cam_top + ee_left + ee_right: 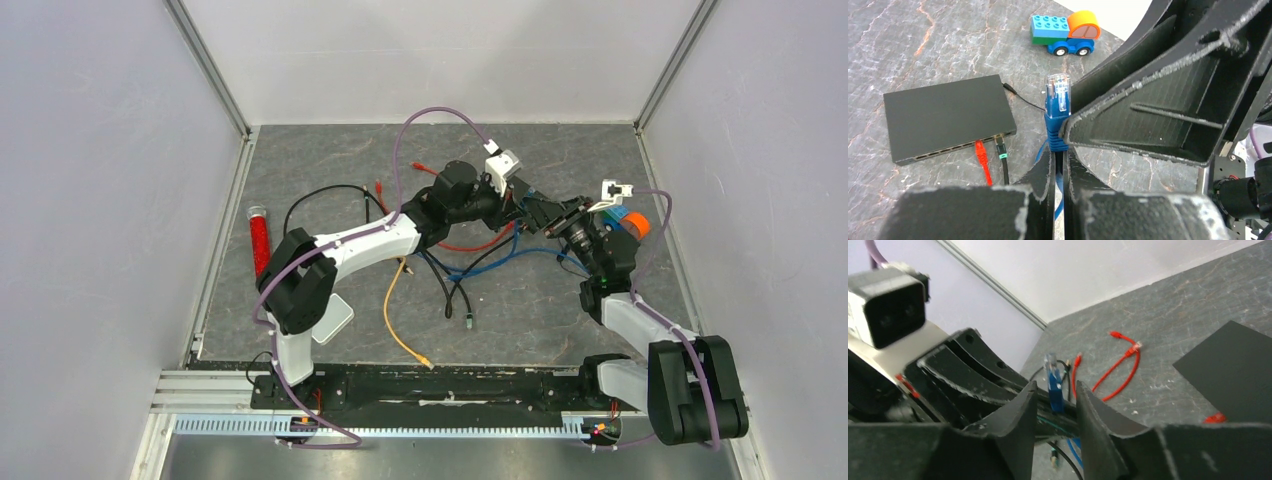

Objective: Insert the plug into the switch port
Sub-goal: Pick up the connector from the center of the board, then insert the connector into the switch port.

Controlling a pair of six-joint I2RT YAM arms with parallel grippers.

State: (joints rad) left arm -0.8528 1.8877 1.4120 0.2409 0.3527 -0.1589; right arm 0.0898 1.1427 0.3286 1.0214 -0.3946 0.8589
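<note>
Next, the left gripper should lower the blue plug point(1058, 100) to just in front of the switch, beside the red plug, and loosen its hold there before inserting it, since the plug is still held high above the level of the ports point(965, 146).
The blue plug point(1058, 100) with a clear tip stands upright above my left gripper point(1060, 150), which is shut on the blue cable right under the plug's ribbed boot. My right gripper point(1055, 392) is open, one finger on each side of the same plug point(1053, 382), with a gap on both sides. One right finger fills the right of the left wrist view. The black switch point(948, 115) lies flat on the table, its port row facing me. A red plug point(980, 149) and a black plug with a green collar point(1000, 146) sit in two of its ports.
A toy truck point(1068, 32) of blue, green and orange blocks stands beyond the switch. Loose red cable point(1125, 365), an orange cable point(395, 315) and black cables lie on the grey mat. A red tube point(259, 235) lies by the left wall.
</note>
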